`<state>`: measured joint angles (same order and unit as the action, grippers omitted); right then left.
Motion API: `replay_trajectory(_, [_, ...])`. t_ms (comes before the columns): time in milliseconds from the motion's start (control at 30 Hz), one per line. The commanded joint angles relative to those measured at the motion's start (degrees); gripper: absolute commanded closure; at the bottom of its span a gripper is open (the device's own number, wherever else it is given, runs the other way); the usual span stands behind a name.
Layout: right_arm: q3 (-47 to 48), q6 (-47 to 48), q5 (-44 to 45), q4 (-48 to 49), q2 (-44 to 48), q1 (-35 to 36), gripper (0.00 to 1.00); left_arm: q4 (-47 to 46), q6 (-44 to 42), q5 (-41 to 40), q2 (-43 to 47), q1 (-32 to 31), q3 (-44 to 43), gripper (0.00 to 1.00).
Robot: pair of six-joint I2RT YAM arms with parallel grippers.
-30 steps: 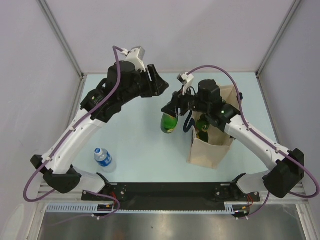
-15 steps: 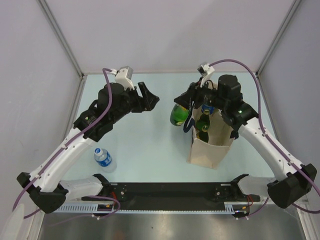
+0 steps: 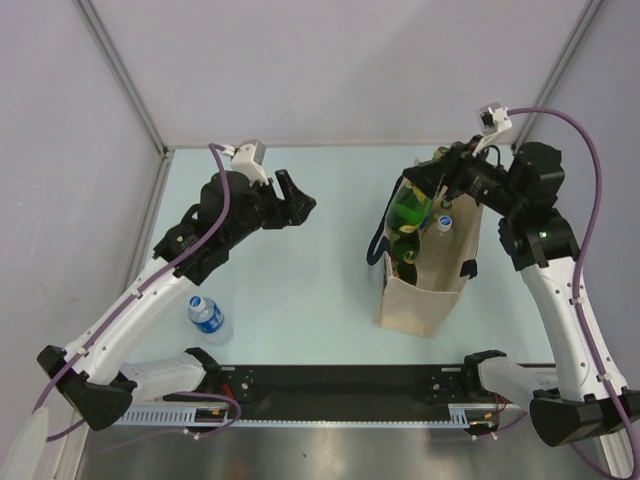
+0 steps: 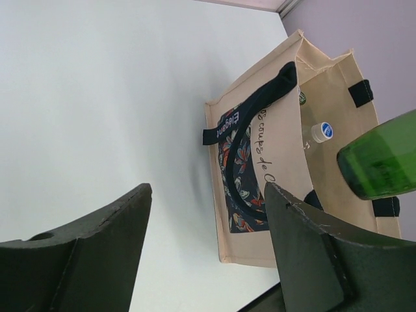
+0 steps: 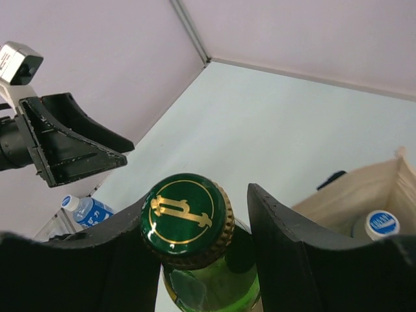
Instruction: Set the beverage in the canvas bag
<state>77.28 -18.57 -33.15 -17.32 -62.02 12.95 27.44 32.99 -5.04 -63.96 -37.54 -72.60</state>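
The bag's near end (image 3: 433,270) is below my right gripper and back from it, so my right gripper will next pull back, tilt and lower into it to let go of the bottle.
My right gripper (image 3: 437,182) is shut on the neck of a green glass beverage bottle (image 3: 409,208) just under its green and gold cap (image 5: 187,218). The bottle hangs tilted over the open top of the beige canvas bag (image 3: 425,292), at its left rim. The bag (image 4: 257,224) stands upright with dark navy handles. Inside it are another green bottle (image 3: 405,250) and a water bottle with a blue-and-white cap (image 3: 445,222). My left gripper (image 3: 300,200) hangs open and empty over the table, well left of the bag.
A small water bottle (image 3: 207,318) with a blue label stands on the table near the left arm's base. Grey walls close in the back and both sides. The black rail with both arm bases (image 3: 340,385) runs along the near edge.
The right arm carried the green bottle from the bag's left side up and right, over its mouth. The left arm drew back leftward and its jaws opened wider.
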Motion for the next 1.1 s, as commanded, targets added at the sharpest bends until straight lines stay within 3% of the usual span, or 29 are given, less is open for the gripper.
replay_trajectory(0, [4.03, -2.18, -4.91, 1.42, 3.92, -5.98, 1.0, -3.27, 0.05, 2.22, 2.0, 1.06, 1.14, 0.25])
replay_trajectory(200, [3.33, 2.48, -7.11, -4.64, 5.86, -11.36, 1.0, -3.89, 0.4, 3.45, 2.26, 1.5, 2.55, 0.25])
replay_trajectory(533, [-0.89, 15.73, -4.3, -12.55, 8.76, -14.0, 1.0, -3.97, 0.67, 3.81, 3.67, 2.03, 4.66, 0.25])
replay_trajectory(1067, [-12.14, 25.6, -0.34, -13.35, 10.95, -13.92, 1.0, -4.06, 0.76, 3.63, 5.69, 3.0, 6.59, 0.24])
